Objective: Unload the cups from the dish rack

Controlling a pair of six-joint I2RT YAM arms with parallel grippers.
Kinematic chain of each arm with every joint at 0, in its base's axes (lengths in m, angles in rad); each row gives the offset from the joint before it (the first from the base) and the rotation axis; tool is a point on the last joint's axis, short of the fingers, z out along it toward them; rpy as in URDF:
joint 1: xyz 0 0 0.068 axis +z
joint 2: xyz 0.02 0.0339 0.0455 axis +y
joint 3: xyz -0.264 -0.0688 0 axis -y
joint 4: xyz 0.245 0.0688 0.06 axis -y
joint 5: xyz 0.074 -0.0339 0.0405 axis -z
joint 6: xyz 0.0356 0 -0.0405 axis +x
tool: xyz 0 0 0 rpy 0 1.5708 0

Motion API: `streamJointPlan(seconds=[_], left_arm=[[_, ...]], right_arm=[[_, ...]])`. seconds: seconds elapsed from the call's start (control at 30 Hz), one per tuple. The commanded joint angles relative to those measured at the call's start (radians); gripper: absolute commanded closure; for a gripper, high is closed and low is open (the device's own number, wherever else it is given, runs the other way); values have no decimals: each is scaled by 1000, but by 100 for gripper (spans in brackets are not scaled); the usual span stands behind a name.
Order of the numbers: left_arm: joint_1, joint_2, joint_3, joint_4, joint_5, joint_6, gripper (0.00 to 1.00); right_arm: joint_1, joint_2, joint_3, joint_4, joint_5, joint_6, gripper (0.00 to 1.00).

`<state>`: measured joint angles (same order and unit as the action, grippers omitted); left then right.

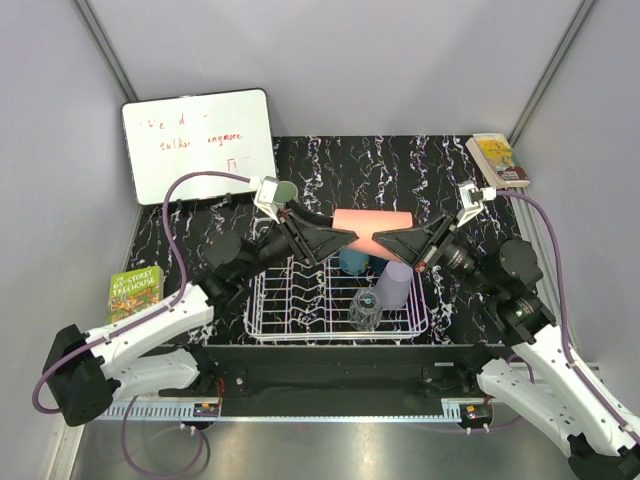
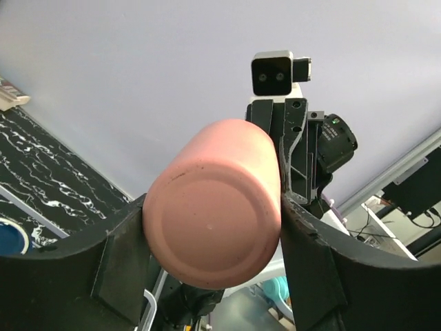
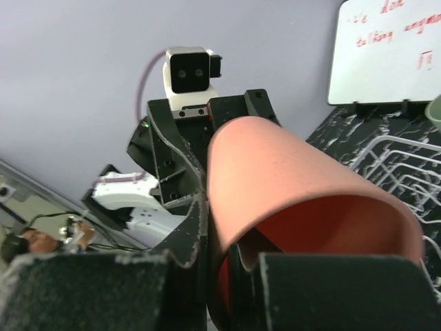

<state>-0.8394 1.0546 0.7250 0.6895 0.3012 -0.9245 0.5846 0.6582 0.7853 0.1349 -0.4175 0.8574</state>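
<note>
The salmon pink cup point(image 1: 372, 221) should be moved outward and turned upright by my right gripper. My right gripper should then lower it onto the tabletop by the far corner book point(image 1: 446, 200) and release it, since the space there is clear.
The salmon pink cup point(image 1: 372, 221) hangs on its side above the white wire dish rack point(image 1: 262, 328), held at both ends. My left gripper point(image 1: 343, 238) is shut across its base end point(image 2: 212, 233). My right gripper point(image 1: 382, 241) is shut on the wall at its open mouth point(image 3: 275, 179), one finger inside and one outside. In the rack stand a lavender cup point(image 1: 394, 284), a clear glass point(image 1: 365, 310) and a teal-blue cup point(image 1: 353, 262). A pale green cup point(image 1: 284, 190) sits on the table behind my left wrist.
A whiteboard point(image 1: 200, 140) leans at the back left. A green book point(image 1: 135, 291) lies at the left of the table and another book point(image 1: 498, 158) at the far right corner. Grey walls close in the sides.
</note>
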Motion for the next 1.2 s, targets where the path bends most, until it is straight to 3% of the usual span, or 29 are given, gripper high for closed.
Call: streamJointPlan(seconds=[0.0,0.13,0.17,0.3,0.47,0.5,0.57,0.7,0.93,1.17], left_arm=[[10,-11,73,-252,-106,209,4],[29,-65,137,-517,-285,274,1],[34,-73,143,-556,-389,282,1],[37,-61,212,-820,-637,280,1],[39,53,329,-1114,-752,231,1],[39,86,349,-1196,-760,199,1],[39,107,369,-1254,-777,167,1],[39,122,347,-1308,-763,99,1],[37,99,329,-1314,-741,95,1],[39,111,312,-1311,-763,118,1]], right_arm=[[-3,-26,40,-174,127,-136,100],[-2,-63,98,-355,300,-219,100],[-2,-54,118,-453,353,-254,100],[-2,52,259,-651,735,-340,100],[-18,393,484,-843,1106,-432,100],[-37,453,599,-871,1191,-437,100],[-115,611,704,-926,1189,-436,100],[-283,854,944,-983,1001,-370,100],[-452,1343,1340,-1201,852,-288,100],[-520,1570,1528,-1285,778,-307,100]])
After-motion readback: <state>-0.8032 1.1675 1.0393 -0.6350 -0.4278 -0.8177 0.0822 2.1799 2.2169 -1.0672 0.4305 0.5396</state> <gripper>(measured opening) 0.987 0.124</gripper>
